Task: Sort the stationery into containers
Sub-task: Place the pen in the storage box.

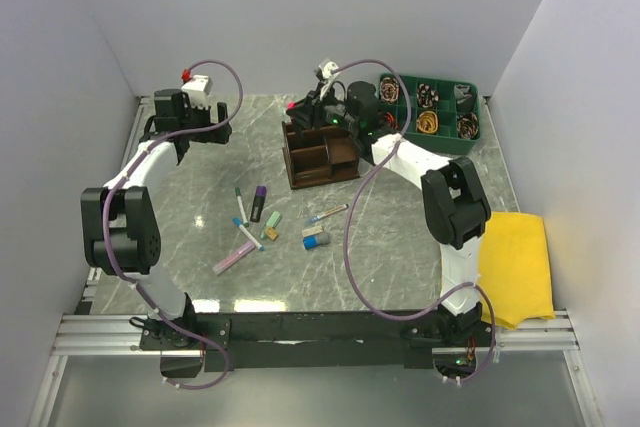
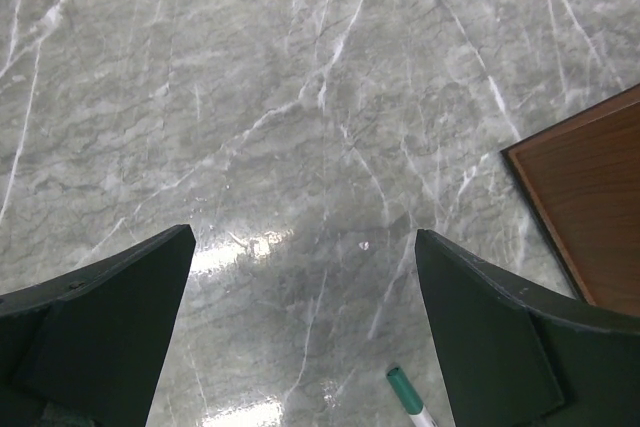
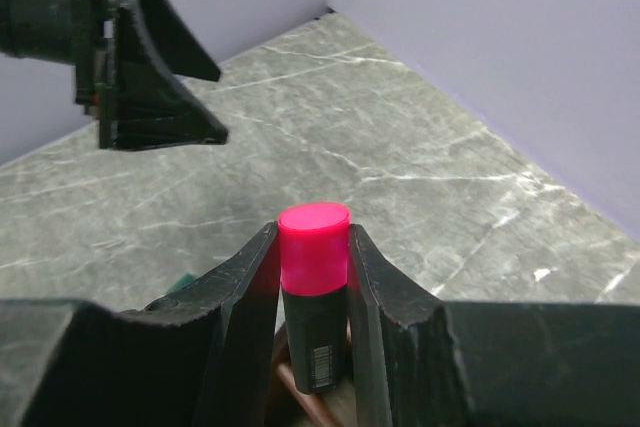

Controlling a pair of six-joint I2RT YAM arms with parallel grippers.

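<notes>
The robot's right gripper needs to move next from the organiser's back corner to the right in the top view and lower the highlighter over an organiser section (image 1: 307, 139).
My right gripper (image 3: 312, 231) is shut on a pink-capped black highlighter (image 3: 314, 277), held upright above the dark brown wooden organiser (image 1: 318, 155); in the top view the gripper (image 1: 303, 110) hangs over the organiser's back left corner. My left gripper (image 2: 303, 239) is open and empty above bare marble at the far left (image 1: 190, 119). A teal-capped pen (image 2: 405, 388) lies just below it, and the organiser's corner (image 2: 590, 209) shows at the right. On the table lie a teal pen (image 1: 240, 203), a purple highlighter (image 1: 258, 203), a pink marker (image 1: 233, 259), tan and green pieces (image 1: 271, 229), a thin pen (image 1: 327, 214) and a blue-grey piece (image 1: 317, 240).
A green tray of coiled cables (image 1: 452, 133) stands at the back right, to the right of the organiser. A yellow cloth (image 1: 520, 267) lies at the right edge. Grey walls close in the back and both sides. The left gripper also shows in the right wrist view (image 3: 140, 67).
</notes>
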